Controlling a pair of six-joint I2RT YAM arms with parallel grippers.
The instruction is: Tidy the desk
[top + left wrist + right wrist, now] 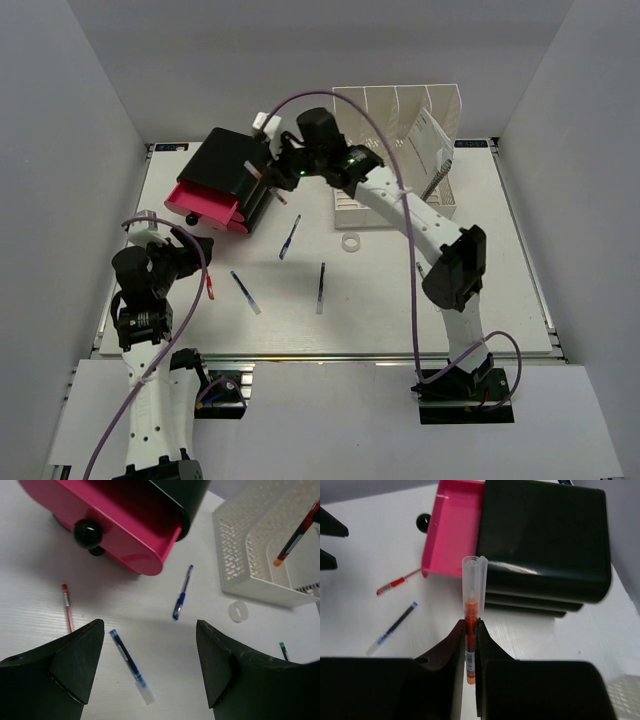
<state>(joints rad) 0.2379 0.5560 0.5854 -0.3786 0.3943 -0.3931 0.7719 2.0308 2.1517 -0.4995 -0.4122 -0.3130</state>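
Observation:
My right gripper shifts to the left in the top view next, across the drawer unit, over the inside of the pink drawer.
The desk is a white tabletop with a metal rail along its near edge. My right gripper is shut on an orange pen with a clear cap, held above the desk beside the black drawer unit, whose pink drawer stands open. The pen also shows in the left wrist view. My left gripper is open and empty above the left of the desk, over a blue pen.
Loose on the desk are a red pen, a blue pen, a dark blue pen, another pen and a clear tape ring. A white slotted file rack holding papers stands at the back right.

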